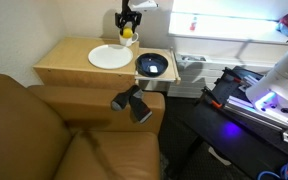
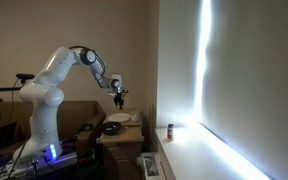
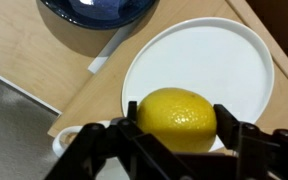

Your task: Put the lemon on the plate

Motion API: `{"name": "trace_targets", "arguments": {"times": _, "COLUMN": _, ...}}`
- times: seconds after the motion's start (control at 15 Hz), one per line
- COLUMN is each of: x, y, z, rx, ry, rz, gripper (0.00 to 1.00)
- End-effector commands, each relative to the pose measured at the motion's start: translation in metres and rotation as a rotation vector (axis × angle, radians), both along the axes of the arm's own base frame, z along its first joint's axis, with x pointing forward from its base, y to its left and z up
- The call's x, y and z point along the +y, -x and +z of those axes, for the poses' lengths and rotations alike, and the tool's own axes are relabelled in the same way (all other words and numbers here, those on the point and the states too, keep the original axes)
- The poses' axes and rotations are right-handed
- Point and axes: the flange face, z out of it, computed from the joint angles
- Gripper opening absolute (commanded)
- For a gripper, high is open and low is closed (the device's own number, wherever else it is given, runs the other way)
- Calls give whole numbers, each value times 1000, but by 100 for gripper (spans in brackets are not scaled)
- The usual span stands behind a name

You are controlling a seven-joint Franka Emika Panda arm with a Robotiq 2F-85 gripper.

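My gripper lowers to the plate's bare middle next and releases the lemon there, since the lemon hangs in the air above the empty white plate.
My gripper is shut on the lemon, a small bright yellow fruit held between both fingers. In the wrist view the white plate lies right below and beyond the lemon. In an exterior view the gripper holds the lemon above the far edge of the plate on the wooden table. In the other exterior view the gripper hangs above the plate; the yellow lemon shows between the fingers there.
A dark bowl stands beside the plate, also in the wrist view. A white mug shows near the gripper. A brown sofa is in front of the wooden table.
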Motion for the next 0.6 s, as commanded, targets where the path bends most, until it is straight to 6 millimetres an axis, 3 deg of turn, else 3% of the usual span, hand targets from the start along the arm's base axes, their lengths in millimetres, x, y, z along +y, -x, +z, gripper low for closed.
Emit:
{"name": "trace_targets", "arguments": {"times": 0.0, "x": 35, "y": -26, "z": -27, "rx": 44, "ry": 111, "rz": 65, "gripper": 50}}
{"name": "trace_targets", "arguments": {"times": 0.2, "x": 56, "y": -41, "z": -46, "rx": 43, "ry": 136, "rz": 119, "gripper": 50}}
{"name": "trace_targets", "arguments": {"times": 0.27, "x": 53, "y": -23, "z": -43, "rx": 50, "ry": 109, "rz": 98, "gripper": 75}}
{"name": "trace_targets", "arguments": {"times": 0.47, "x": 60, "y": -35, "z": -54, "rx": 39, "ry": 111, "rz": 105, "gripper": 75}}
{"name": "trace_targets", "arguments": {"times": 0.53, "x": 60, "y": -37, "z": -53, "rx": 37, "ry": 112, "rz": 104, "gripper": 50}}
